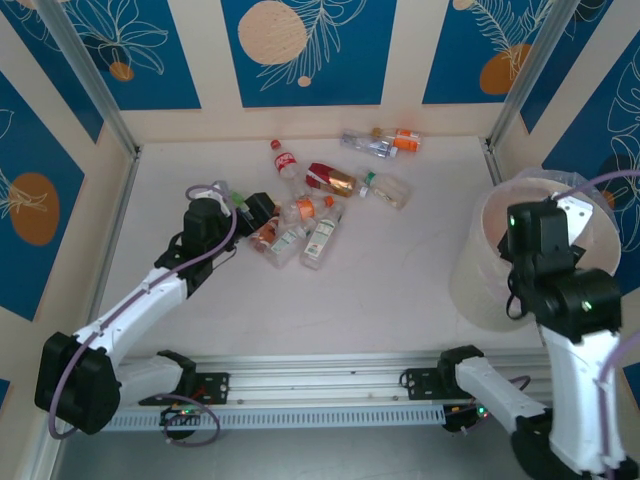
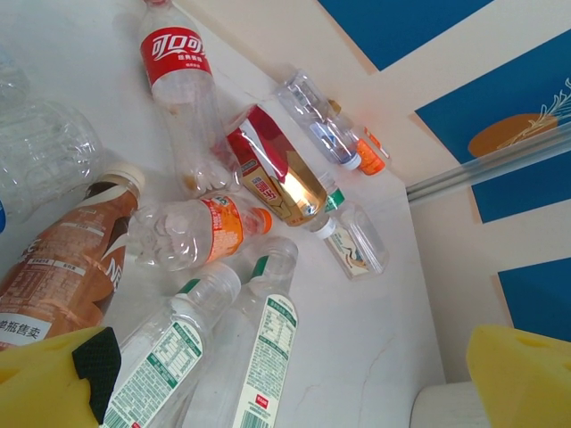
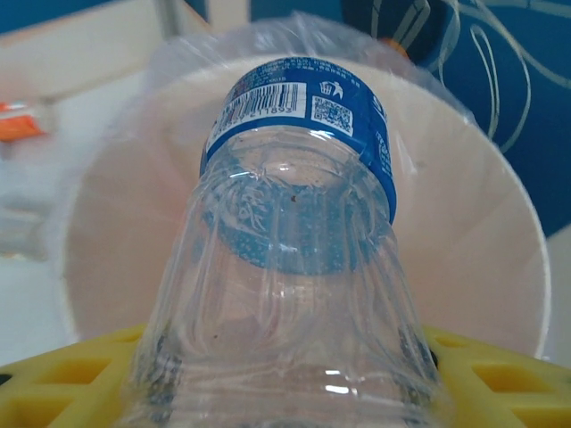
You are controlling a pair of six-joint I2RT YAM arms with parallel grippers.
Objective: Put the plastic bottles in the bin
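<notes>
The bin's opening (image 3: 455, 241) is below my right gripper, so I will next move it down inside the rim of the bin and let go of the clear blue-labelled bottle (image 3: 294, 267) in the bag.
Several plastic bottles lie in a loose pile at the back middle of the table: a red-labelled cola bottle (image 1: 285, 163) (image 2: 183, 80), a crushed red and gold one (image 1: 331, 179) (image 2: 277, 178), a brown one (image 2: 67, 267), an orange-labelled one (image 2: 192, 232) and two green-labelled ones (image 1: 322, 236) (image 2: 263, 357). My left gripper (image 1: 255, 212) (image 2: 285, 392) hovers open at the pile's left edge, holding nothing. At the right stands the pale bin (image 1: 480, 260) (image 3: 482, 250) lined with a clear bag. Above its mouth, my right gripper (image 1: 535, 235) (image 3: 285, 392) is shut on a clear blue-labelled bottle (image 3: 294, 267).
An orange-capped bottle (image 1: 385, 142) (image 2: 326, 129) lies near the back wall, and a small flat bottle (image 1: 386, 188) (image 2: 352, 241) right of the pile. Walls close the table at the back and sides. Bare tabletop (image 1: 380, 280) lies between pile and bin.
</notes>
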